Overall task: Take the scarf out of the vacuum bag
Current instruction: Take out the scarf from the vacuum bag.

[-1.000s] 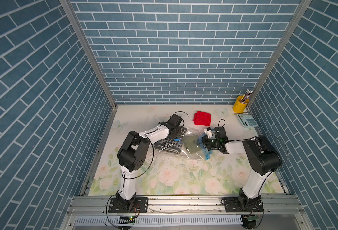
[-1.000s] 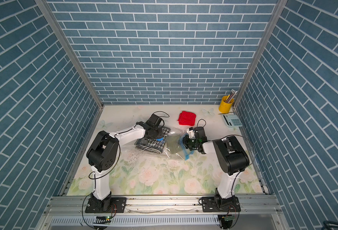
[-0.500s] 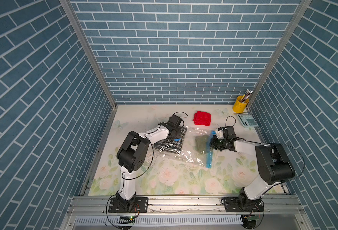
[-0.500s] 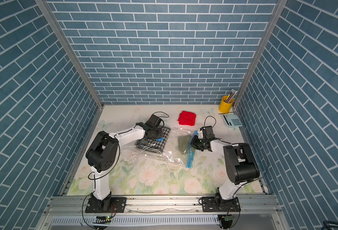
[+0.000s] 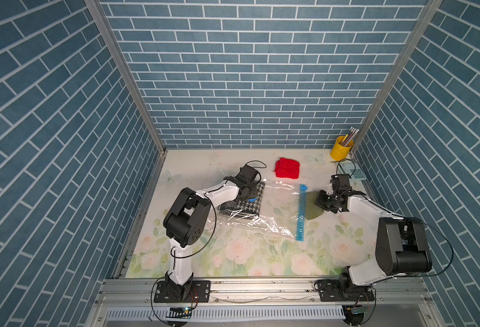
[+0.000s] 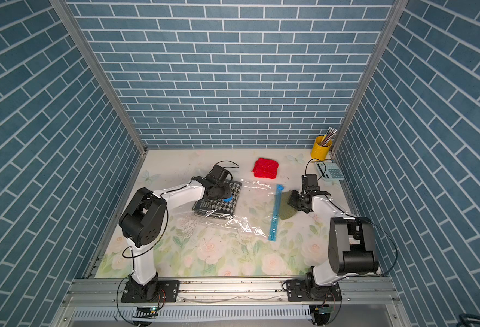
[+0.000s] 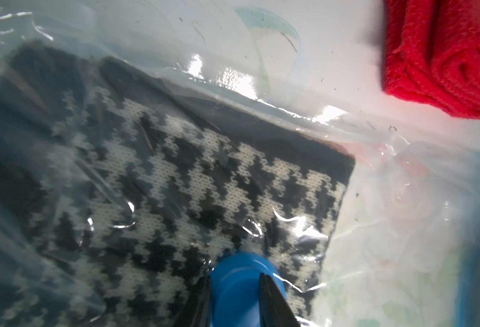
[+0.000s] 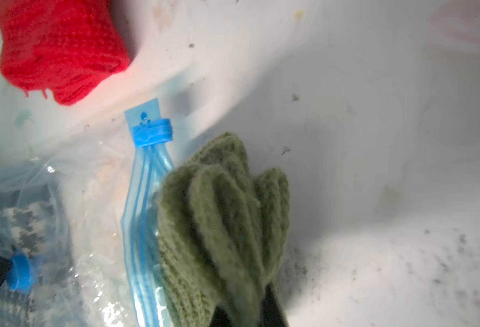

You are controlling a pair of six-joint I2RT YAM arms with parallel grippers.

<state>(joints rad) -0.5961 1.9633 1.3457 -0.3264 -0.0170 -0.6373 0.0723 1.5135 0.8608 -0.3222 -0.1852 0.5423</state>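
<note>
My right gripper moves away from the vacuum bag's zip next, then outward to the tabletop (image 5: 316, 177) (image 8: 210, 70) beside the red knit, and releases the scarf on that bare spot.
The vacuum bag (image 5: 278, 203) (image 6: 257, 202) lies flat in both top views, its light-blue zip strip (image 5: 301, 215) (image 8: 145, 198) toward the right. A green knit scarf (image 5: 312, 208) (image 6: 286, 209) (image 8: 219, 212) lies mostly outside the bag's mouth, its edge still at the strip. My right gripper (image 5: 322, 202) (image 8: 241, 311) is shut on it. My left gripper (image 5: 248, 198) (image 7: 234, 300) is shut on the round blue valve cap (image 7: 238, 283) (image 6: 227, 198). Under the cap, a black-and-white houndstooth knit (image 7: 176, 184) (image 5: 244, 202) sits inside the bag.
A folded red knit (image 5: 286, 167) (image 6: 265, 168) lies behind the bag. A yellow cup of pencils (image 5: 341, 147) and a pale calculator (image 5: 356, 172) stand in the back right corner, close behind my right arm. Brick walls close three sides.
My right gripper has moved right with the green scarf, drawing it from inside the bag past the zip strip. The bag has stretched out flat. The left gripper has stayed on the valve cap.
</note>
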